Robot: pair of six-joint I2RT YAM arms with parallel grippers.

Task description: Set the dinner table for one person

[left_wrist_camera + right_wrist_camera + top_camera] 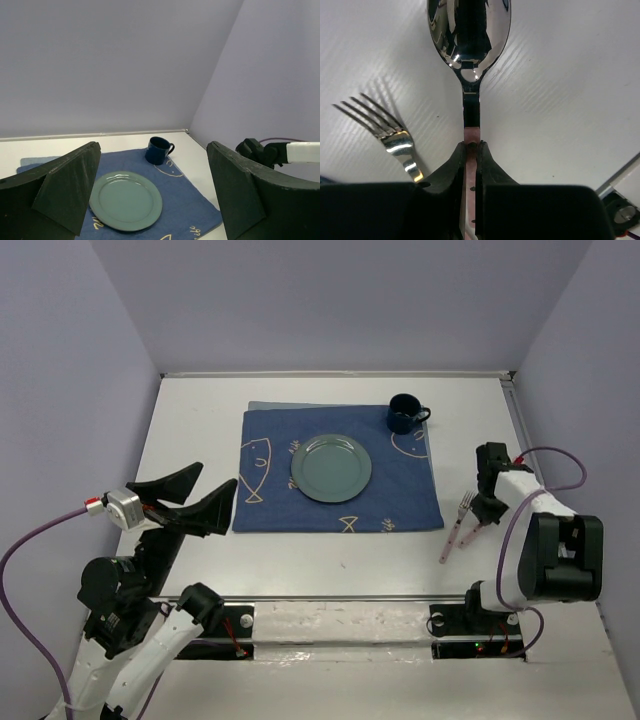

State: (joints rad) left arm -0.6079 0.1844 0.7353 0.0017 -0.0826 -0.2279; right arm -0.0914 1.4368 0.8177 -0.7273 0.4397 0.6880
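The spoon goes outward in my right gripper next, left in the top view, for release on the cloth by the plate's mug side [391, 464], which is bare.
The white dinner table [330, 560] carries a dark blue fish-patterned cloth [340, 470]. On the cloth lie a green plate [331, 467] and a dark blue mug [405, 413]. My right gripper [488, 508] is down at the table right of the cloth, shut on the pink handle of a spoon [468, 30]; the spoon's bowl points away from the fingers [450, 170]. A fork [455, 530] with a pink handle lies just left of the spoon, its tines showing in the right wrist view [385, 130]. My left gripper [200, 502] is open and empty, raised left of the cloth.
The left wrist view shows the plate [126, 200], the mug [159, 150] and the cloth [190, 200] between its open fingers [65, 190], with the right arm [270, 151] beyond. Purple walls enclose the table on three sides. A metal rail [330, 597] runs along the near edge.
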